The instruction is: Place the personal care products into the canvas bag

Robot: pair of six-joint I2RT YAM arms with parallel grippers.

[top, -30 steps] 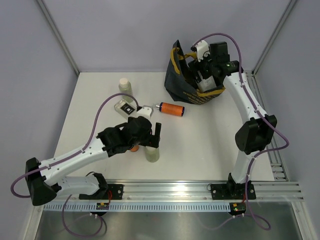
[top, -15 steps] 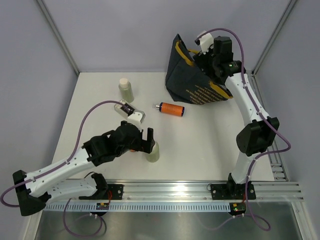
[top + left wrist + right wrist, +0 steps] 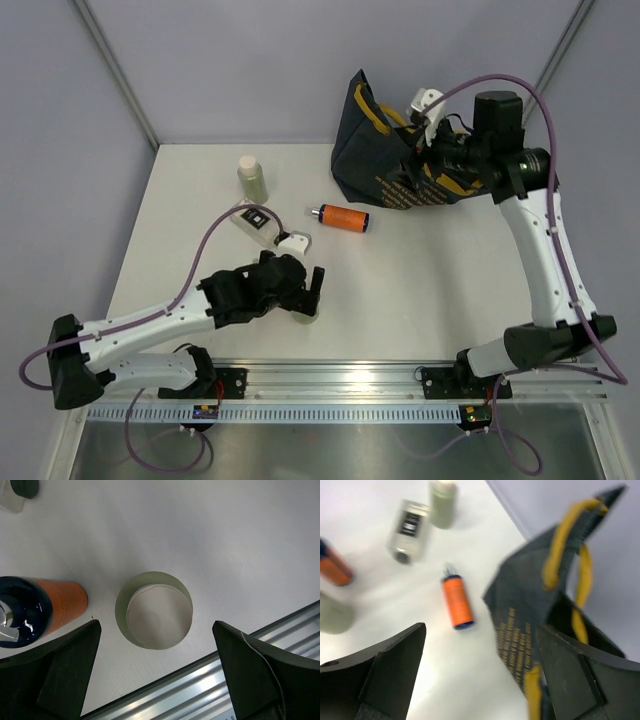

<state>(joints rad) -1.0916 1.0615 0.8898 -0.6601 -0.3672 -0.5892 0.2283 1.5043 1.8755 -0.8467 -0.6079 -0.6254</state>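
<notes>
The robot's left gripper will next go down past the pale green bottle's white cap (image 3: 154, 611) until its fingers are on either side of the bottle's body (image 3: 132, 586), since the bottle stands upright below the open fingers.
My left gripper (image 3: 309, 289) is open and hangs tilted over an upright pale green bottle (image 3: 308, 312) near the table's front edge. In the left wrist view its white cap (image 3: 154, 611) sits between and ahead of my gripper's fingertips (image 3: 156, 680). An upright orange bottle (image 3: 47, 605) stands just left of it. A second orange bottle (image 3: 343, 217) lies mid-table. A clear flat black-labelled bottle (image 3: 258, 221) and another pale green bottle (image 3: 252, 178) are at the back left. My right gripper (image 3: 418, 158) is open and empty beside the navy canvas bag (image 3: 375, 150), above it.
The right wrist view shows the bag (image 3: 535, 600) with its yellow handles, the lying orange bottle (image 3: 456, 602), the clear flat bottle (image 3: 410, 529) and the far green bottle (image 3: 442, 501). A metal rail (image 3: 340, 380) runs along the front edge. Grey walls close the back and sides.
My right gripper has come up out of the bag and its arm has swung right. My left gripper has shifted forward and right to above the near green bottle.
</notes>
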